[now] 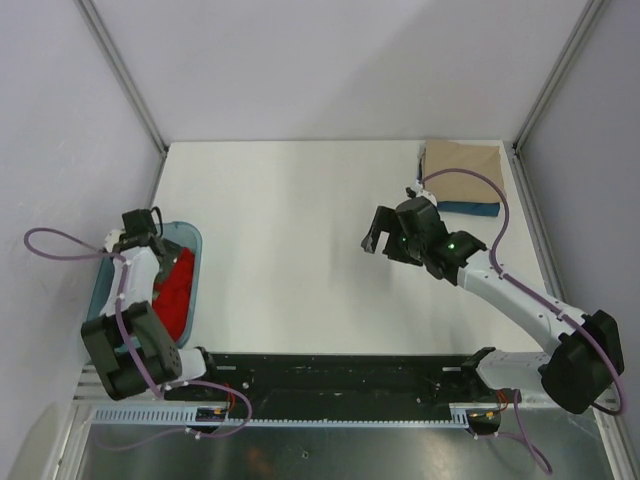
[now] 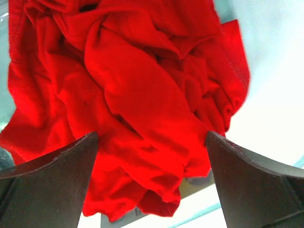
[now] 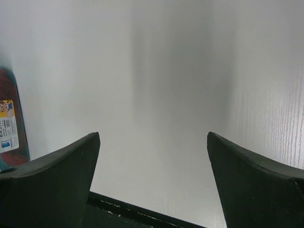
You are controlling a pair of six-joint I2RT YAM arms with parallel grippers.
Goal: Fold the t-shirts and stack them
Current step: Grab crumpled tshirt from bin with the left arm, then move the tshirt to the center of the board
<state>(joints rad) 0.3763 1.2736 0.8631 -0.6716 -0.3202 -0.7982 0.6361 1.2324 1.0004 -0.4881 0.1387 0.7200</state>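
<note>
My left gripper will next go down into the tub [image 1: 196,243] and close on the t-shirt's bunched red folds, because the crumpled t-shirt lies just below the gripper's open fingers.
A crumpled bright red t-shirt [image 1: 178,288] lies in the translucent teal tub [image 1: 196,243] at the table's left edge. My left gripper [image 1: 141,232] hovers over the tub's far end. In the left wrist view its jaws stand wide open [image 2: 152,135] just above the red t-shirt [image 2: 142,95], with nothing gripped. A folded tan t-shirt [image 1: 462,170] rests on a folded dark blue one [image 1: 472,209] at the back right corner. My right gripper [image 1: 374,238] hangs open over bare table left of that stack, and the right wrist view shows it empty [image 3: 153,135].
The tub's side with a paper label [image 3: 8,128] shows at the left edge of the right wrist view. A black rail [image 1: 330,375] runs along the near table edge between the arm bases. Grey walls and metal posts enclose the white table [image 1: 290,230].
</note>
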